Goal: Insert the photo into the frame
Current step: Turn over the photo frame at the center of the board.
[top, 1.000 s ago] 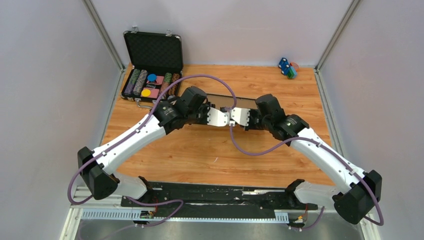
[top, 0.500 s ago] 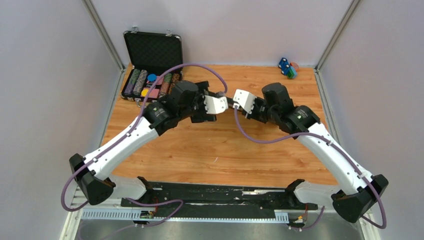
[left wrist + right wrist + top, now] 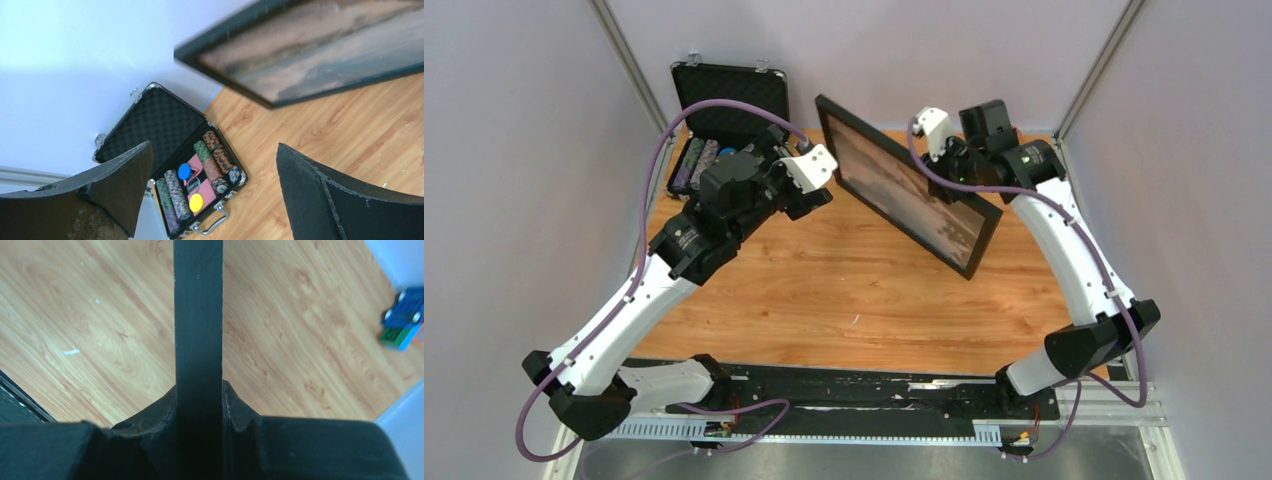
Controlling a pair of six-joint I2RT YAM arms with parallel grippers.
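My right gripper should next turn down and back, toward the right in the top view, to let go of the frame's edge on the bare wood, because the frame (image 3: 909, 185) is hanging tilted.
The frame (image 3: 909, 185) is black-edged and hangs tilted above the back of the table, one corner up near the back wall. My right gripper (image 3: 946, 150) is shut on its upper right edge. In the right wrist view the frame's black edge (image 3: 198, 315) runs straight up between the fingers of the right gripper (image 3: 199, 390). The pane (image 3: 320, 45) shows blurred brown and grey streaks; I cannot tell whether that is the photo. My left gripper (image 3: 809, 185) stands wide open and empty to the left of the frame, apart from it. Its fingers (image 3: 125, 175) hover over the chip case.
An open black chip case (image 3: 724, 130) with chip stacks (image 3: 200, 170) sits at the back left corner. A small toy car and a toy block lie at the back right, also in the right wrist view (image 3: 404, 315). Grey walls close in the wooden table (image 3: 854, 290) on three sides.
The right gripper has lifted the frame from low over the table's middle up toward the back right, tilting it. The left gripper has opened, let go and drawn back to the left.
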